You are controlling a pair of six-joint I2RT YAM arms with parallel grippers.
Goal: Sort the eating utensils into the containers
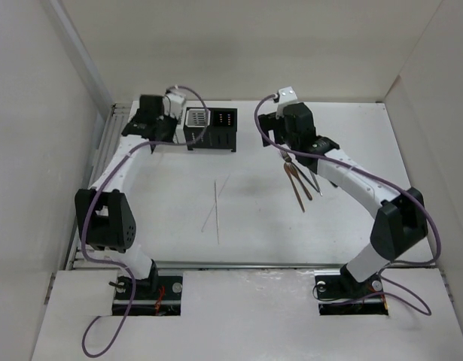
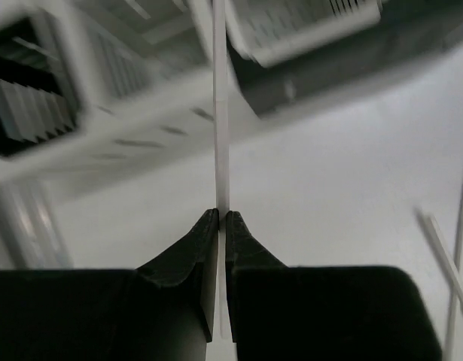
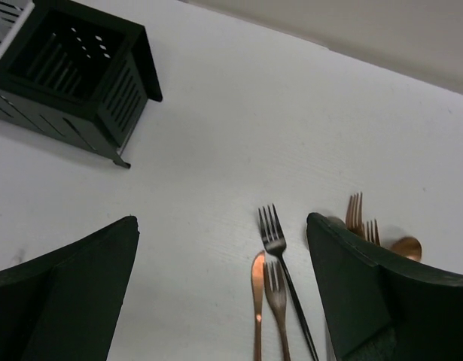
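Observation:
I need to lift the chopstick outward over the white caddy's black end section (image 2: 28, 99) with my left gripper. Then I need to tilt the chopstick upright and lower it in.
My left gripper (image 2: 222, 216) is shut on a thin white chopstick (image 2: 221, 113) that points up toward the containers. A white slotted caddy (image 2: 35, 113) is close ahead on the left, and a dark caddy with a pale inside (image 2: 306, 30) is on the right. In the top view this gripper (image 1: 165, 120) is at the back left, beside the black caddies (image 1: 212, 126). My right gripper (image 3: 222, 219) is open and empty above a dark fork (image 3: 280, 248), a copper knife (image 3: 257, 293) and a copper fork (image 3: 276, 301). More copper forks (image 3: 355, 214) and a spoon (image 3: 406, 247) are partly hidden by its right finger.
Two white chopsticks (image 1: 216, 203) lie crossed mid-table; they also show in the left wrist view (image 2: 449, 263). A black caddy (image 3: 73, 68) stands left of the right gripper. The utensil pile (image 1: 299, 180) lies under the right arm. White walls enclose the table.

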